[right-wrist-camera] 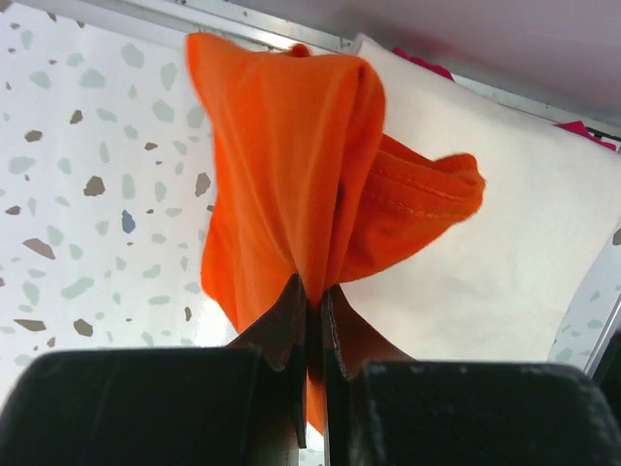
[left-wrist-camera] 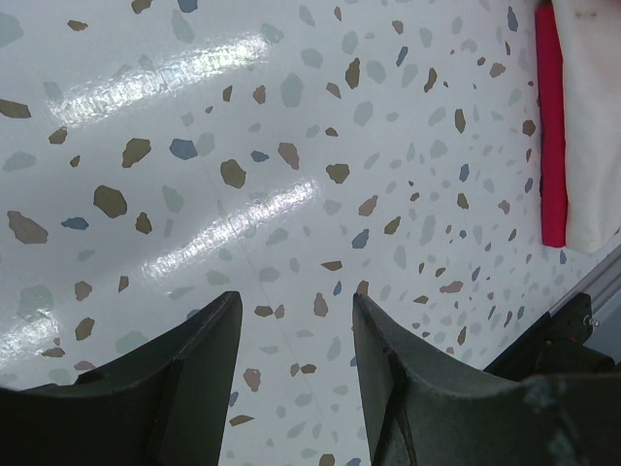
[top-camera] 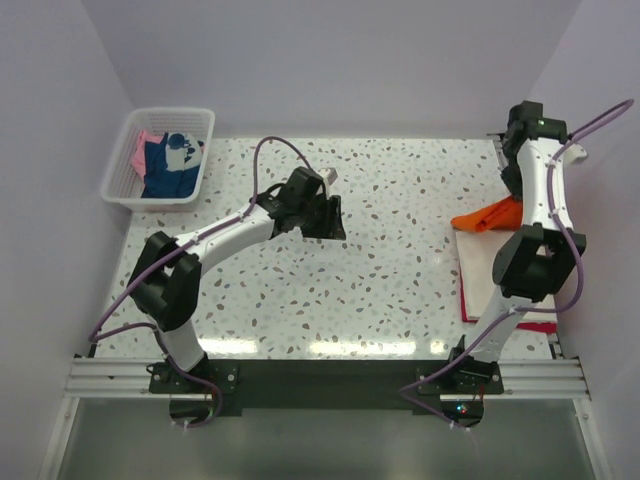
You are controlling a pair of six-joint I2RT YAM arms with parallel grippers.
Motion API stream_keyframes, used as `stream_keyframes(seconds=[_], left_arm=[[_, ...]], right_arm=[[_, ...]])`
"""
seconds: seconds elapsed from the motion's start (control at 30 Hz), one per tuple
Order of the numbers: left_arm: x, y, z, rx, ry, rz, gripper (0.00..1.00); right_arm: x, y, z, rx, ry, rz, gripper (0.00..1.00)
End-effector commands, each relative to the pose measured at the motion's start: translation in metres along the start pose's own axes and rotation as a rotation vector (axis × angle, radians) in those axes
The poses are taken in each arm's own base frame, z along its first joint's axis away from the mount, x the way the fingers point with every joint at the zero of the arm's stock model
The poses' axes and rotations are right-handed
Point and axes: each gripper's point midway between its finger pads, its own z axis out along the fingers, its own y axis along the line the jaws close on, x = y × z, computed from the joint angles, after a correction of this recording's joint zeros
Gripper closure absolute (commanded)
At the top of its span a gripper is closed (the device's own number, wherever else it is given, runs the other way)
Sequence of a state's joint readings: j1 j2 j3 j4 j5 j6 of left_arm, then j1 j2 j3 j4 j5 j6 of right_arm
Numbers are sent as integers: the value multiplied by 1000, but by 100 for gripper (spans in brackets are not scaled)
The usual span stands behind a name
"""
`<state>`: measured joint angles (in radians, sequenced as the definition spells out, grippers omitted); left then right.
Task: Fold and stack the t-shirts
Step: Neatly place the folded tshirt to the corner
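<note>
The right gripper moves back over the folded cream-white t-shirt (top-camera: 482, 275) (right-wrist-camera: 485, 262) next and releases the bunched fold there, because the orange cloth covers only the t-shirt's far edge.
My right gripper (right-wrist-camera: 313, 291) is shut on a bunched fold of the bright orange t-shirt (right-wrist-camera: 291, 165), which hangs from the jaws. In the top view the orange t-shirt (top-camera: 485, 217) drapes at the far edge of a folded cream-white t-shirt (top-camera: 482, 275) lying on a red one (top-camera: 520, 322) at the table's right side. The right gripper itself is mostly hidden under its arm there. My left gripper (top-camera: 330, 215) hovers open over bare table at mid-left, with nothing between its fingers (left-wrist-camera: 388, 379). The red t-shirt (left-wrist-camera: 550, 126) and the cream-white one (left-wrist-camera: 594, 116) show at the left wrist view's far right.
A white mesh basket (top-camera: 118, 175) stands at the table's back left corner with a navy blue t-shirt (top-camera: 165, 170) and a pink one (top-camera: 140, 152) inside. White walls close in the table on the left, back and right. An aluminium rail (top-camera: 320, 378) runs along the near edge.
</note>
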<state>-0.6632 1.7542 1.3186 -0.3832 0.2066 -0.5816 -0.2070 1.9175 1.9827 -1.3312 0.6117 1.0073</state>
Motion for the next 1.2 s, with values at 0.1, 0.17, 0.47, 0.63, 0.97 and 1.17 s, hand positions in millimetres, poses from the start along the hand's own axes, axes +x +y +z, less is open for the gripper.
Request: stream_keyframes(seconds=[0.1,0.17,0.47,0.63,0.97,1.17], left_arm=[[-17,-13,-6,39,-35,29,46],[-18,-14,-8,41,-39,30,46],[-16,-13,-8,39,-36,28,46],[-16,-14,-9,43,-37,27,46],[-12,-15,-7,51,-30,28,46],[-9,-18,-6,68,-24,35,46]], right_arm=[[-21,-47,-36,33,-15,17,100],[-24,-51,-39,27,-16,24,100],[-39,-66,-55,-11,-42,53,100],[-39,-70,-61,-33,-43,57,100],[-15,-96,-53,3,-3,41,100],[3,-125,-44,48,29,23,100]])
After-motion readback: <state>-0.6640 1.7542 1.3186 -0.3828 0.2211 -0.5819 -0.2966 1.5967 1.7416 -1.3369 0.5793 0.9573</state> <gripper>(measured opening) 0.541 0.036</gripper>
